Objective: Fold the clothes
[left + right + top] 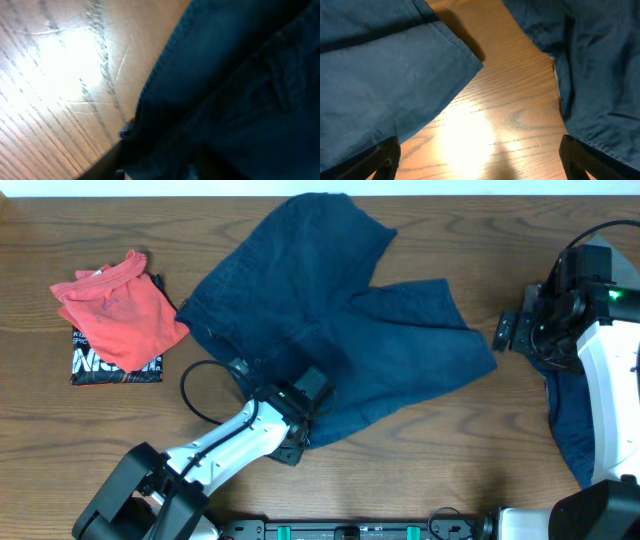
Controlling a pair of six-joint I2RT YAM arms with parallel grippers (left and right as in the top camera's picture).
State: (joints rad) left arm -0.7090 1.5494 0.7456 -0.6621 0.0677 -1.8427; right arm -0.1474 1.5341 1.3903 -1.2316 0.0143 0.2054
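The leg's near hem corner (489,365) (477,66) juts out over bare wood, so next I should lower my right gripper back toward the shorts, then onto that corner.
Dark blue shorts (330,330) lie spread out in the middle of the wooden table. My left gripper (305,405) is at their near edge, shut on the hem. In the left wrist view the shorts' fabric (235,85) fills the right side and hides the jaws. My right gripper (503,332) hovers open and empty just right of the shorts' right leg. In the right wrist view its fingers (480,160) stand wide apart over bare wood, with the shorts (380,75) at the left.
A second dark blue garment (565,415) lies crumpled at the right edge under the right arm, and shows in the right wrist view (600,65). A folded red garment (120,310) sits on a black printed one (110,368) at the far left. A cable loop (195,395) lies by the left arm.
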